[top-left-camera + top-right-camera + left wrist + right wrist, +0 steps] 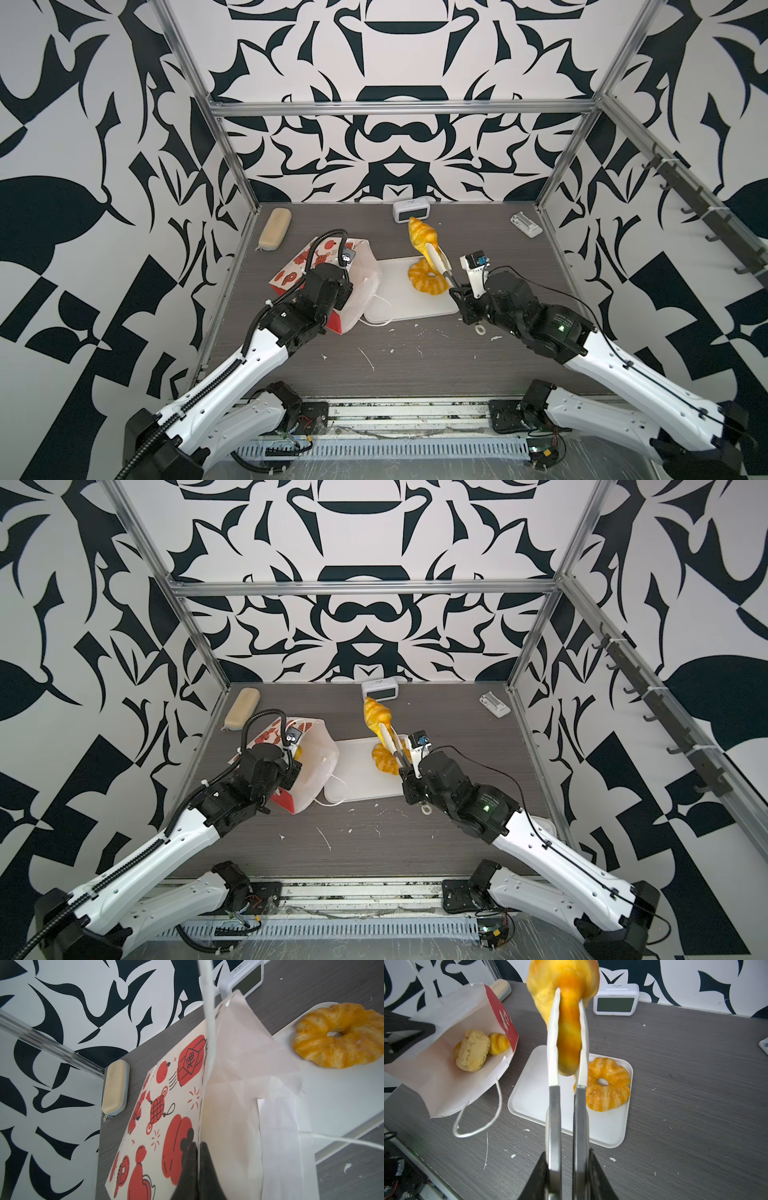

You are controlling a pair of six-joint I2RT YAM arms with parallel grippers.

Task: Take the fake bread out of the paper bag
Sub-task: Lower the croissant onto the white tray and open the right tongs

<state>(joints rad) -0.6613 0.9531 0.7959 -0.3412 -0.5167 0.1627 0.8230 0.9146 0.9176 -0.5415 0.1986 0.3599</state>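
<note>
The ring fills the other end of the tray, so the robot's right gripper needs to go down toward the paper bag (297,268) and over the tray's empty end (394,281) to release the croissant.
The paper bag (297,268) lies tilted on the left of the table, its white mouth (446,1076) facing the tray. My left gripper (198,1144) is shut on the bag's upper edge. Inside the bag lie a pale roll (473,1050) and a small yellow piece of fake bread (499,1043). My right gripper (568,1154) is shut on metal tongs (553,1105). The tongs' white tips pinch a croissant-like roll (419,235), held in the air above the tray's far side. A large ring of fake bread (426,278) rests on the white tray (399,303).
A tan oblong case (274,228) lies at the back left, a white clock (409,210) at the back wall and a small white device (525,224) at the back right. The bag's cord handle (378,316) loops over the tray's near edge. White scraps dot the table front.
</note>
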